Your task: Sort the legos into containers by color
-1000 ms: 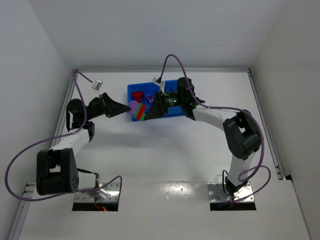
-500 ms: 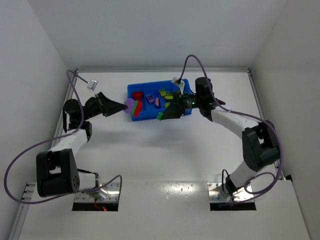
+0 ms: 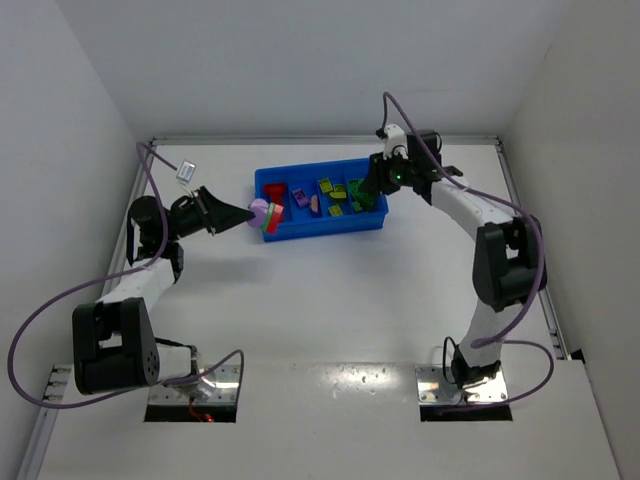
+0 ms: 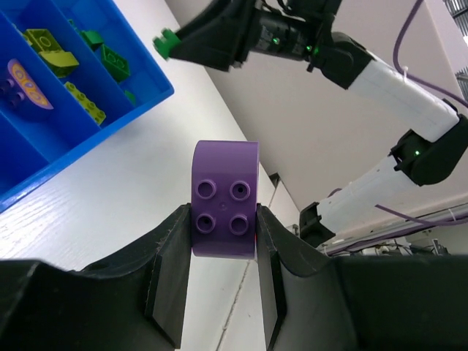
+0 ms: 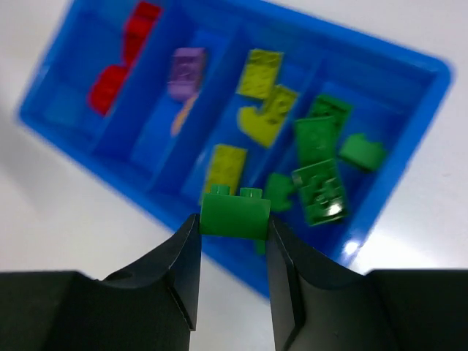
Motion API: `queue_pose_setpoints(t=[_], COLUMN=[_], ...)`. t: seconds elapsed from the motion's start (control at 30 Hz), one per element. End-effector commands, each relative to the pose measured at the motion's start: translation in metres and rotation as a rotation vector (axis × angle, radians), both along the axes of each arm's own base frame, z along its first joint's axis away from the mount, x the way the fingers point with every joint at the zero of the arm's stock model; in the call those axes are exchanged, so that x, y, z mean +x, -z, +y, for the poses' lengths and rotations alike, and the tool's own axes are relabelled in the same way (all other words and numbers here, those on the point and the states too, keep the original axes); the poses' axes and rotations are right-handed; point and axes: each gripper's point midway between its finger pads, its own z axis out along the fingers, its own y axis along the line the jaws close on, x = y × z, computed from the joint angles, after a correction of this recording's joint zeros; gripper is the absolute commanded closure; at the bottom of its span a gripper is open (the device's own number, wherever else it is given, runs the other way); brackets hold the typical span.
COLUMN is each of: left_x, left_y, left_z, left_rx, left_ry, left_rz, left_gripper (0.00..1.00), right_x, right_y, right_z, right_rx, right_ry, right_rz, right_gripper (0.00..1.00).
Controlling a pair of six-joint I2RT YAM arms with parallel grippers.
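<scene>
I will move my right gripper over the tray's end section [image 3: 366,200] [image 5: 325,157] and open the fingers to let go of the green lego there, because that section already has green legos in it.
The blue tray [image 3: 330,230] stands at the back centre. In the right wrist view its compartments hold red legos [image 5: 124,55], a purple lego [image 5: 187,69], yellow-green legos [image 5: 259,73] and green legos [image 5: 322,150], from left to right. My left gripper [image 3: 251,213] is shut on a purple lego [image 4: 225,197], held just off the tray's left end, with red and green showing beside it. My right gripper [image 3: 369,191] is shut on a green lego [image 5: 235,213], held above the tray's right end. It also shows in the left wrist view [image 4: 167,45].
White walls close in the table on the left, back and right. A metal rail [image 3: 525,240] runs along the right edge. Purple cables loop from both arms. The arm bases [image 3: 195,385] sit at the near edge.
My right arm has swung right and back, carrying the green lego from the tray's front edge to above its right end. My left gripper has hardly moved with the purple lego.
</scene>
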Motion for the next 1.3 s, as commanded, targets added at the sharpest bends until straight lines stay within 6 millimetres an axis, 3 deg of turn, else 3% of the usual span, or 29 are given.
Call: queue_pose_setpoints(t=[0.0, 0.03, 0.1, 0.27, 0.33, 0.43, 0.47, 0.5, 0.53, 0.57, 0.6, 0.63, 0.7, 0.77, 0.83, 0.97, 1.07, 1.27], left_x=[0.006, 0.007, 0.006, 0.006, 0.006, 0.007, 0.007, 0.007, 0.007, 0.007, 0.007, 0.007, 0.006, 0.006, 0.002, -0.008, -0.016, -0.020], left_y=[-0.023, -0.024, -0.023, -0.022, -0.022, -0.019, -0.019, -0.019, -0.019, -0.019, -0.019, -0.019, -0.022, -0.021, -0.022, -0.019, -0.017, -0.016], left_z=[0.006, 0.006, 0.006, 0.006, 0.006, 0.006, 0.006, 0.006, 0.006, 0.006, 0.006, 0.006, 0.006, 0.005, 0.001, -0.012, -0.023, -0.034], left_rx=[0.035, 0.040, 0.046, 0.050, 0.050, 0.052, 0.052, 0.052, 0.052, 0.057, 0.057, 0.057, 0.048, 0.043, 0.039, 0.040, 0.042, 0.061], left_ry=[-0.029, -0.030, -0.021, -0.022, -0.022, -0.022, -0.022, -0.022, -0.022, -0.022, -0.022, -0.022, -0.021, -0.009, 0.015, 0.090, 0.151, 0.195], left_rz=[-0.110, -0.107, -0.116, -0.114, -0.114, -0.105, -0.105, -0.105, -0.105, -0.113, -0.113, -0.113, -0.110, -0.105, -0.106, -0.098, -0.101, -0.106], left_gripper=[1.00, 1.00, 1.00, 1.00, 1.00, 1.00, 1.00, 1.00, 1.00, 1.00, 1.00, 1.00, 1.00, 1.00, 1.00, 1.00, 1.00, 1.00], right_x=[0.038, 0.040, 0.049, 0.067, 0.069, 0.060, 0.058, 0.049, 0.042, 0.029, 0.018, -0.004, -0.033, -0.076, -0.112, -0.149, -0.167, -0.171], right_y=[0.009, 0.024, 0.031, 0.044, 0.045, 0.031, 0.024, 0.013, -0.017, -0.026, -0.038, -0.063, -0.081, -0.097, -0.097, -0.089, -0.075, -0.082], right_z=[-0.018, -0.018, -0.015, -0.020, -0.019, -0.011, -0.011, -0.003, 0.002, 0.012, 0.020, 0.034, 0.050, 0.071, 0.091, 0.120, 0.141, 0.174], right_rx=[-0.156, -0.165, -0.175, -0.201, -0.203, -0.165, -0.154, -0.113, -0.069, -0.011, 0.043, 0.152, 0.274, 0.429, 0.538, 0.570, 0.566, 0.556], right_ry=[0.106, 0.104, 0.115, 0.165, 0.164, 0.121, 0.127, 0.076, 0.057, 0.000, -0.033, -0.155, -0.286, -0.496, -0.668, -0.786, -0.835, -0.861], right_rz=[-0.063, -0.031, -0.049, -0.056, -0.050, -0.055, -0.066, -0.072, -0.119, -0.114, -0.103, -0.113, -0.080, -0.001, 0.112, 0.219, 0.282, 0.271], right_gripper=[0.94, 0.90, 0.75, 0.67, 0.62, 0.34, 0.31, 0.25, 0.17, 0.13, 0.11, 0.11, 0.11, 0.11, 0.11, 0.11, 0.11, 0.10])
